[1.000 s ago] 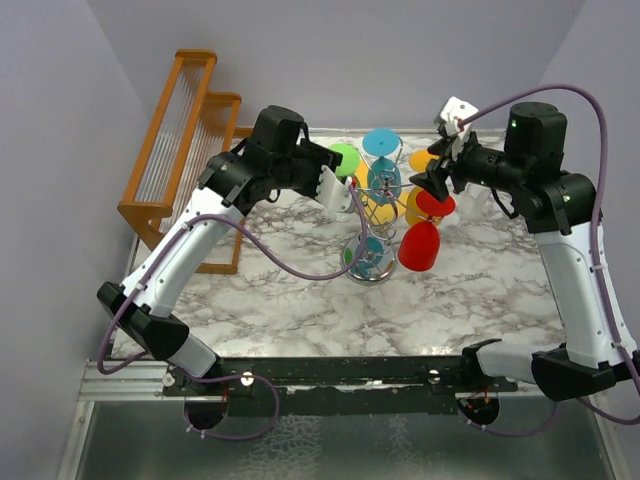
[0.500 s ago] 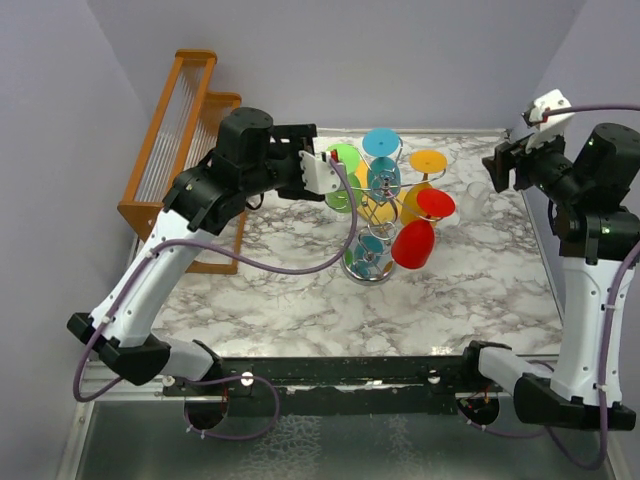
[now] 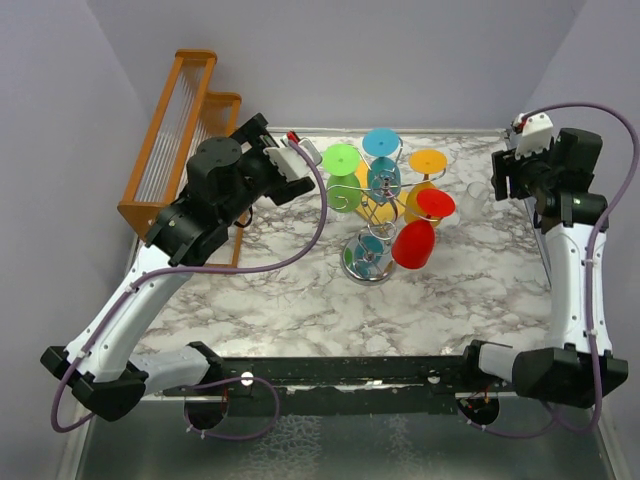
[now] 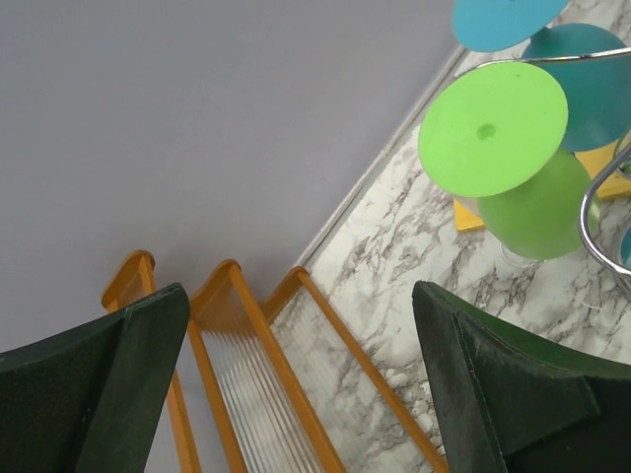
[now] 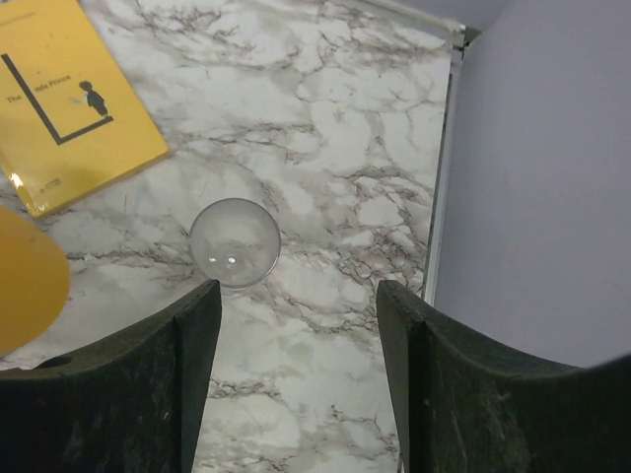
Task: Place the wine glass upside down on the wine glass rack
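Observation:
I will lower and shift my right gripper toward the rack, then close on the wall-side rim of the clear glass.
The chrome wine glass rack (image 3: 372, 232) stands mid-table with several coloured glasses hung upside down on it: green (image 3: 341, 160), blue (image 3: 381, 143), orange (image 3: 427, 162) and red (image 3: 414, 244). A clear wine glass (image 3: 474, 196) stands on the table to the rack's right; the right wrist view shows it from above (image 5: 235, 243). My left gripper (image 3: 303, 153) is open and empty, left of the rack, with the green glass (image 4: 493, 128) ahead to its right. My right gripper (image 3: 503, 173) is open and empty, above the table's far right, just right of the clear glass.
An orange wooden slatted rack (image 3: 178, 140) stands along the left edge and shows under the left gripper (image 4: 246, 365). A yellow book (image 5: 69, 99) lies behind the chrome rack. The table's right edge and the wall (image 5: 449, 177) are close to the right gripper.
The right gripper has let go of the red glass, which stays hanging on the rack, and drawn back to the right. The left arm has drawn back left from the rack.

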Robot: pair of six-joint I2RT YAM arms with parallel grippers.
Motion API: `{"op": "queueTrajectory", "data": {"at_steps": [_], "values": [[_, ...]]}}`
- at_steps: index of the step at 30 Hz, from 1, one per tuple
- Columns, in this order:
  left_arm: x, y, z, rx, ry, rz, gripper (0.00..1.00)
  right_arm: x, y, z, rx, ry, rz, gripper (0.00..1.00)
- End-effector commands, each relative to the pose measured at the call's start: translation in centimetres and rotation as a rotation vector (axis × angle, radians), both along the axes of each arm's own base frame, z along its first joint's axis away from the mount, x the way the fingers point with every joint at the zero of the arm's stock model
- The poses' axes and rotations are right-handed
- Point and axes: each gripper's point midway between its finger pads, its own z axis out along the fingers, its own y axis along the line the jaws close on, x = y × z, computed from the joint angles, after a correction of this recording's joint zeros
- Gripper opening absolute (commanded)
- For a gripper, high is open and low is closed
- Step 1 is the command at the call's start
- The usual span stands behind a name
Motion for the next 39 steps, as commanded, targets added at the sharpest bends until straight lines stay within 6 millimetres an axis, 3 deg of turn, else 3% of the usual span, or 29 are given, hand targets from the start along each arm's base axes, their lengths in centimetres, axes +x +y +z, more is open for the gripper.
{"op": "queueTrajectory", "data": {"at_steps": [1,14,23,28,34,36,39], "values": [[0.2,1.8,2.2,-0.083,-0.074,0.098,0.99,1.7,-1.2,-1.4,-0.02,0.034,-0.028,0.62],[0.5,1.8,1.5,-0.055,-0.074,0.109,0.99,4.1,-0.8,-6.2,0.029,0.176,0.024,0.4],[0.9,1.6,0.9,-0.034,-0.067,0.109,0.99,5.2,-0.5,-8.4,0.054,0.232,0.054,0.33],[1.1,1.5,0.6,-0.024,-0.064,0.109,0.99,5.7,-0.4,-9.4,0.065,0.253,0.068,0.23],[1.4,1.4,0.2,-0.014,-0.057,0.114,0.99,6.2,0.0,-8.4,0.066,0.236,0.101,0.02],[1.5,1.5,0.4,-0.019,-0.059,0.126,0.99,6.4,-0.6,-6.7,0.033,0.199,0.078,0.01],[1.9,1.8,0.7,-0.046,-0.061,0.16,0.99,6.8,-1.9,-2.5,-0.035,0.098,0.027,0.02]]}}
